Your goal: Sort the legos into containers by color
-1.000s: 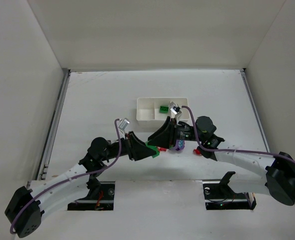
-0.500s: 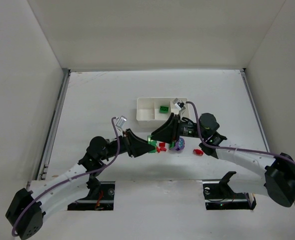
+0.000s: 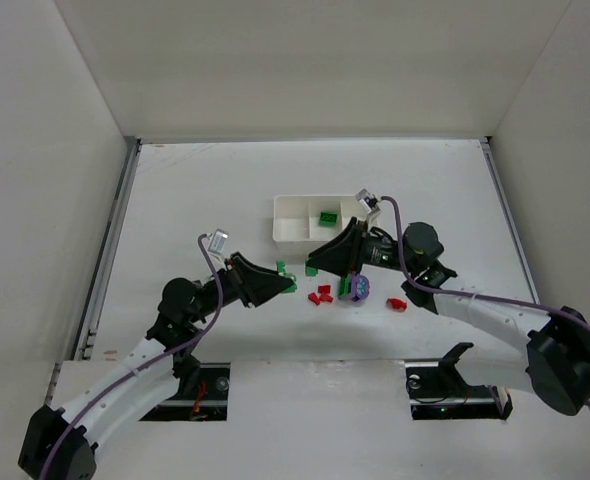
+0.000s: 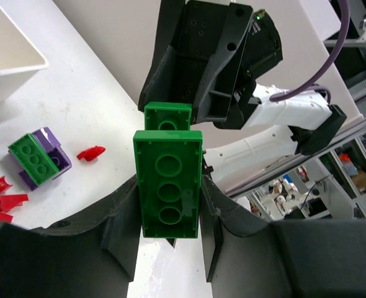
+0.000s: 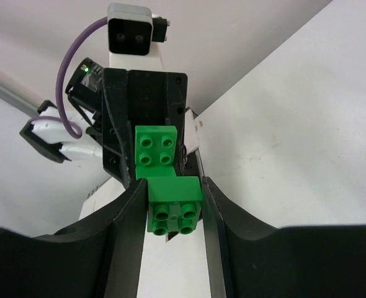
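To get over the tray's middle section, which already holds a green lego, my right gripper should move outward first, then release the small square green lego.
My left gripper (image 3: 274,285) is shut on a long green lego (image 4: 168,189), seen from its hollow underside. Facing it a short way off, my right gripper (image 3: 321,262) is shut on a small square green lego (image 5: 174,205). The two green legos are apart, tip to tip. On the table below lie red legos (image 3: 320,295), a purple and green cluster (image 3: 355,290) and another red lego (image 3: 396,304). The white tray of containers (image 3: 293,203) stands just behind, with one green lego (image 3: 328,218) in its middle compartment.
White walls close the table at the back and both sides. Both arms reach in from the near edge and meet at the middle, just in front of the tray.
The two grippers were pressed together over the pile. They have drawn apart, the left moving leftward, each keeping a green lego.
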Available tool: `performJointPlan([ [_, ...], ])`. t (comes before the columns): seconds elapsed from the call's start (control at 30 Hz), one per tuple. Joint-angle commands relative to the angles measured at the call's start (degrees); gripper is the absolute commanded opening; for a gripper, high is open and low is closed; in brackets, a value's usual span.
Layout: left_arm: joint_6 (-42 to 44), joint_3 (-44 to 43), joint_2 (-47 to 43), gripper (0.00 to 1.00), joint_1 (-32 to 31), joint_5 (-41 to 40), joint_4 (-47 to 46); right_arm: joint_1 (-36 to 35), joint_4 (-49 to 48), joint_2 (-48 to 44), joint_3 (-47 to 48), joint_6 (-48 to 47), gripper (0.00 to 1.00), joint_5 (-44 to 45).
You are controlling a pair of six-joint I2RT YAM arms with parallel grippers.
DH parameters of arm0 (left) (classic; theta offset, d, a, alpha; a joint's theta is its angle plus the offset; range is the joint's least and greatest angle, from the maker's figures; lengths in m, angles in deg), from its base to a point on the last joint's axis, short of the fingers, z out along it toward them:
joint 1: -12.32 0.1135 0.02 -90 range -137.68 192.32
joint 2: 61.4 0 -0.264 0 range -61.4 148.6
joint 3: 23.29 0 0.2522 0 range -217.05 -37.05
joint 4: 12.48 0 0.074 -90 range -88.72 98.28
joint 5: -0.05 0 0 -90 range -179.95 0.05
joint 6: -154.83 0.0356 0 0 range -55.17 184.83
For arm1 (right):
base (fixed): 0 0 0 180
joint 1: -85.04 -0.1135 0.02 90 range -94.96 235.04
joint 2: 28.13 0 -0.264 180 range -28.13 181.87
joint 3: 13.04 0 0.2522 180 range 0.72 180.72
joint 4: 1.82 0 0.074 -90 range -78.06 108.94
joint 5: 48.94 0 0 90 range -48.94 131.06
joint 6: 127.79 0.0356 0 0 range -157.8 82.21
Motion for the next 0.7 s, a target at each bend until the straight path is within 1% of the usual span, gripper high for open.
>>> performJointPlan([
  [0.0, -0.7, 0.3, 0.5, 0.17, 0.6, 0.2, -4.4, 0.8, -3.8, 1.4, 1.8, -0.4, 0.38, 3.5],
  [0.1, 0.2, -0.3, 2.6, 0.18, 0.4, -1.3, -4.0, 2.2, 0.6, 5.0, 4.8, -2.5, 0.38, 8.7],
  [0.27, 2.5, -1.8, 5.2, 0.19, 0.3, -4.4, -4.8, 6.7, 10.2, 13.5, 10.8, -4.8, 0.36, 20.5],
  [0.4, 2.7, -2.4, 7.2, 0.20, 0.0, -9.3, -6.5, 9.5, 14.9, 18.6, 14.1, -6.3, 0.36, 29.8],
  [0.53, 2.0, -1.7, 9.5, 0.20, -1.1, -14.5, -9.1, 10.4, 18.2, 22.6, 17.1, -8.0, 0.37, 34.0],
  [0.6, 1.8, -1.2, 10.5, 0.21, -1.4, -17.1, -10.4, 10.3, 18.9, 23.7, 17.7, -8.3, 0.41, 36.1],
  [0.63, 1.6, -1.0, 11.0, 0.21, -1.5, -18.0, -10.9, 10.1, 19.1, 23.8, 17.9, -8.3, 0.44, 36.8],
  [0.67, 1.3, -0.9, 11.5, 0.21, -1.5, -18.6, -11.4, 10.1, 19.2, 24.0, 18.2, -8.4, 0.51, 37.0],
])
